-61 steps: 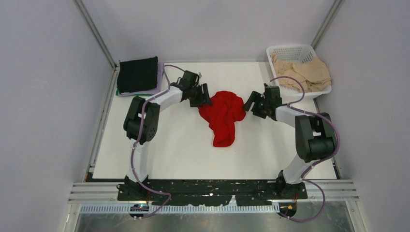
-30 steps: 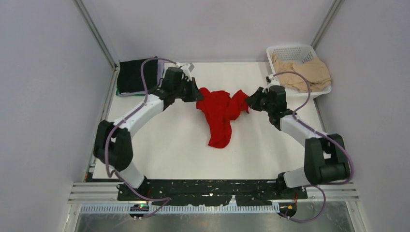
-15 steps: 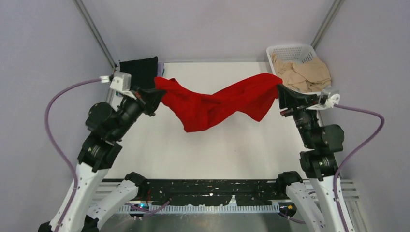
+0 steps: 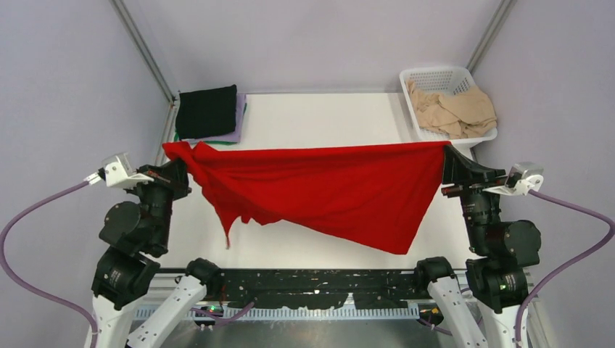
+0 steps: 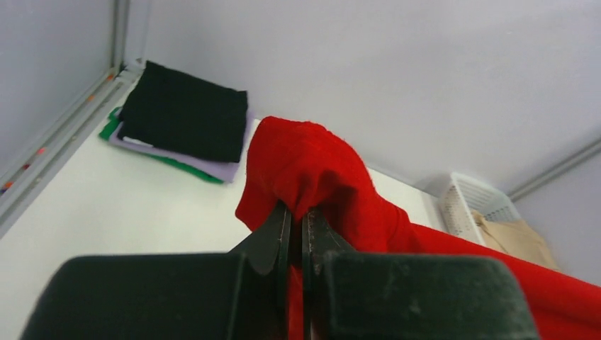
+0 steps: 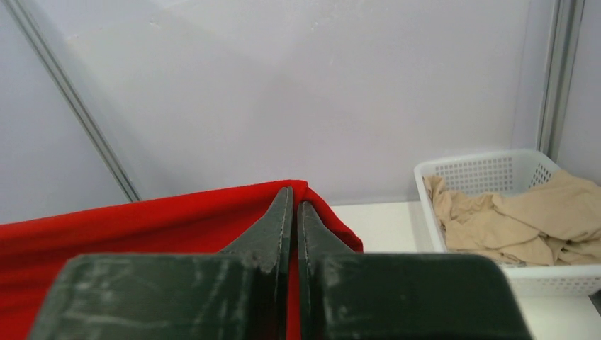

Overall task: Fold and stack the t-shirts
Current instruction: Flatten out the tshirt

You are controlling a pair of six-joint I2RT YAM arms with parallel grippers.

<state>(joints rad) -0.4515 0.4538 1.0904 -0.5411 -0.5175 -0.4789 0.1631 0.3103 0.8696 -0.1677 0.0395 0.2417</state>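
Note:
The bare tabletop (image 4: 254, 138) beside the folded stack is below my left gripper and outward of it, so next I should lower the gripper outward and let go of the red corner.
The red t-shirt (image 4: 326, 188) hangs stretched in the air between both arms, its top edge taut and its lower part drooping to a point at the right. My left gripper (image 4: 185, 165) is shut on its left corner (image 5: 301, 166). My right gripper (image 4: 446, 156) is shut on its right corner (image 6: 301, 188). In both wrist views red cloth is pinched between the black fingers (image 5: 273, 227) (image 6: 278, 212). A folded stack with a black t-shirt (image 4: 207, 111) on top of lavender and green ones lies at the table's back left. Beige t-shirts (image 4: 453, 109) fill the basket.
The white lattice basket (image 4: 437, 74) stands at the back right corner of the white table (image 4: 319, 112). Grey walls and metal frame posts close the back and sides. Purple cables loop out from both wrists.
Both arms rose from the table and pulled apart towards the near side, lifting the bunched red shirt and stretching it wide in the air.

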